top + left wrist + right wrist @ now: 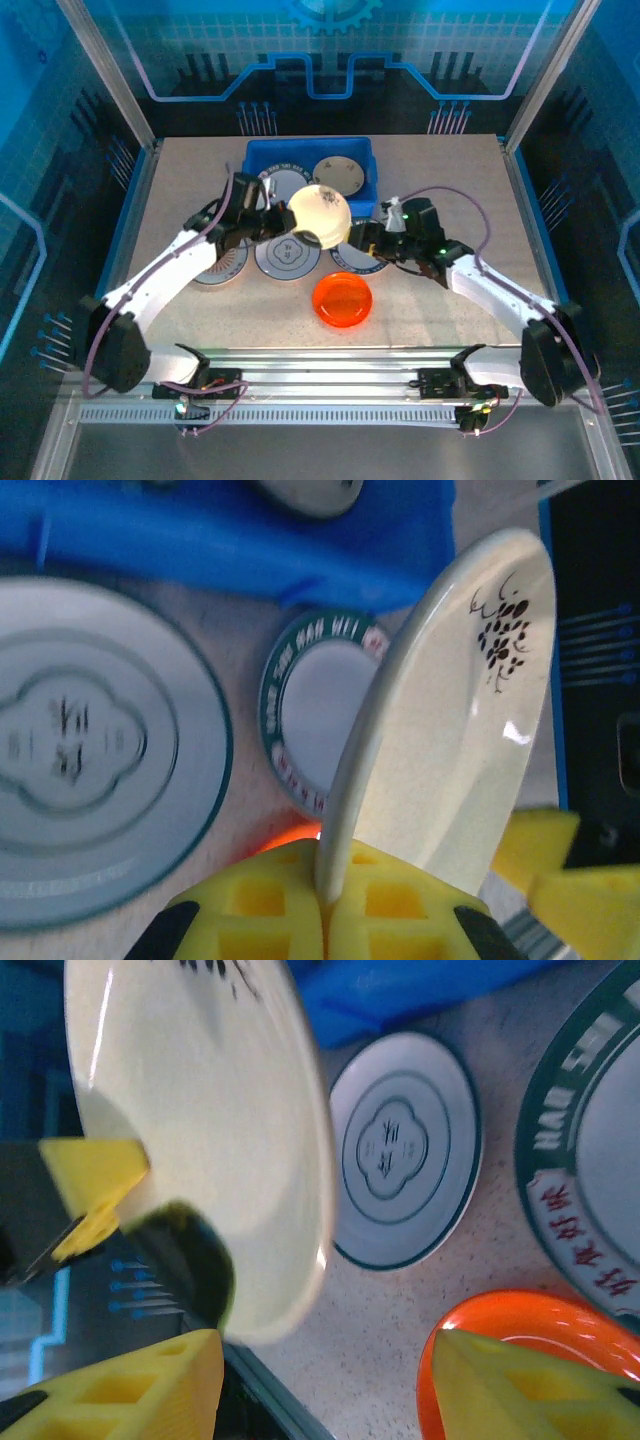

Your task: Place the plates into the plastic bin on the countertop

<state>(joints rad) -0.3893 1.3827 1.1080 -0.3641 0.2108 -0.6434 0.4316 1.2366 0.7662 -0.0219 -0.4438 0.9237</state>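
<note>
The cream plate in the bin lies outward and below, so my left gripper should next bring the plate it holds outward over it, go down and let go.
A cream plate (320, 213) with a dark sprig mark hangs tilted on edge above the countertop (450, 180), just in front of the blue plastic bin (262, 152). My left gripper (289, 222) is shut on that plate's rim (335, 880). My right gripper (352, 238) stands open beside the plate's right side, its fingers (130, 1380) apart with nothing between them; the cream plate (200, 1130) hangs just beyond them. In the bin lie a cream plate (340, 177) and a dark-rimmed one (277, 183). An orange plate (342, 299) lies in front.
On the countertop under the arms lie a grey-white plate (288, 257), a patterned plate (222, 266) at the left and a teal-rimmed plate (320, 715). The orange plate (500, 1315) lies under my right finger. Aluminium rails (330, 365) run along the near edge.
</note>
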